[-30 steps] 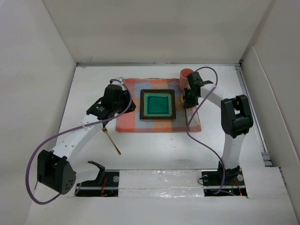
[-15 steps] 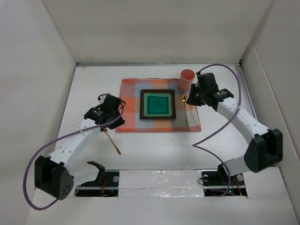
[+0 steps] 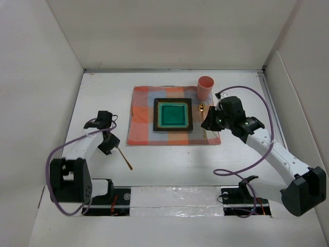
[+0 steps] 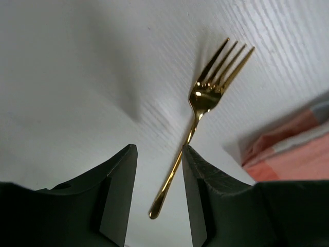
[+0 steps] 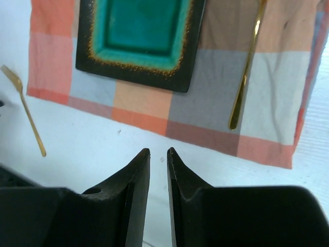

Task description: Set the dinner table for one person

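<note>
I will next move my left gripper slightly toward the cloth, then lower it onto the fork's upper handle (image 3: 121, 152) (image 4: 187, 141).
The white dinner table (image 3: 169, 159) carries an orange-and-grey checked cloth (image 3: 141, 110) with a square teal plate (image 3: 173, 115) on it. A pink cup (image 3: 205, 87) stands at the cloth's far right corner. A gold spoon (image 5: 247, 67) lies on the cloth right of the plate (image 5: 139, 31). A gold fork (image 4: 208, 95) lies on the bare table left of the cloth; it also shows in the top view (image 3: 123, 157). My left gripper (image 4: 158, 149) is open, its fingers on either side of the fork's handle end, above it. My right gripper (image 5: 158, 150) is slightly open and empty, above the cloth's near edge.
White walls enclose the table on the left, back and right. A taped strip (image 3: 175, 195) runs along the near edge between the arm bases. Purple cables (image 3: 231, 172) loop from both arms over the table.
My left arm has drawn back left and nearer, from the cloth's left edge to the fork. My right arm has drawn back from beside the cup, uncovering the spoon on the cloth.
</note>
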`<state>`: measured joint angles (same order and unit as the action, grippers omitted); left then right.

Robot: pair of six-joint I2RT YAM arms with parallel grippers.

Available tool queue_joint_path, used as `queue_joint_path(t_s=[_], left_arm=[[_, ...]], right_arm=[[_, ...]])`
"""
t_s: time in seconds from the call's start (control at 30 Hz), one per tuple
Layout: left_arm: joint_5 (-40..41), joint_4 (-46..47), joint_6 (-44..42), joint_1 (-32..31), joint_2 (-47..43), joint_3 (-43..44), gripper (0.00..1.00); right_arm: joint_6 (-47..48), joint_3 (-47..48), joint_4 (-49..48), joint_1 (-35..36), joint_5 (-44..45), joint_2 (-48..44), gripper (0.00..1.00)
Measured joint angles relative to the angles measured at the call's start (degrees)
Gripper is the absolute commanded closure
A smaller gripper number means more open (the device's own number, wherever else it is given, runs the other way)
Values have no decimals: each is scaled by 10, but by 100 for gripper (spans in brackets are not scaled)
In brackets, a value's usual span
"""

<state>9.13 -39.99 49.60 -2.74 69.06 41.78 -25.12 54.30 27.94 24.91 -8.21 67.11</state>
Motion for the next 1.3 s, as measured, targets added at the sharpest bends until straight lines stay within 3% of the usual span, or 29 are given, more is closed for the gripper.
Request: queue_joint_path(t_s=[0.17, 0.5, 0.67, 0.8, 1.0, 1.03, 1.23, 1.3], left_arm=[[10, 32, -7, -9, 104, 3, 63], [10, 48, -18, -23, 29, 3, 60], [-2, 47, -30, -23, 34, 3, 58], [-7, 52, -43, -23, 87, 4, 59], [-18, 63, -59, -23, 114, 4, 64], [-19, 65, -62, -23, 118, 4, 71], [-18, 59, -70, -39, 141, 22, 81], [-12, 59, -69, -60, 149, 28, 90]], right_arm=[[-2, -6, -8, 2, -2, -21, 73], [-2, -6, -25, 3, -7, -6, 73], [-2, -6, -25, 3, -7, 12, 73], [-2, -6, -27, 3, -7, 12, 73], [-1, -5, -27, 8, -6, 14, 73], [-1, -3, -27, 8, -6, 15, 73], [-1, 24, -28, 10, -6, 33, 73], [-1, 31, -30, 10, -6, 34, 73]])
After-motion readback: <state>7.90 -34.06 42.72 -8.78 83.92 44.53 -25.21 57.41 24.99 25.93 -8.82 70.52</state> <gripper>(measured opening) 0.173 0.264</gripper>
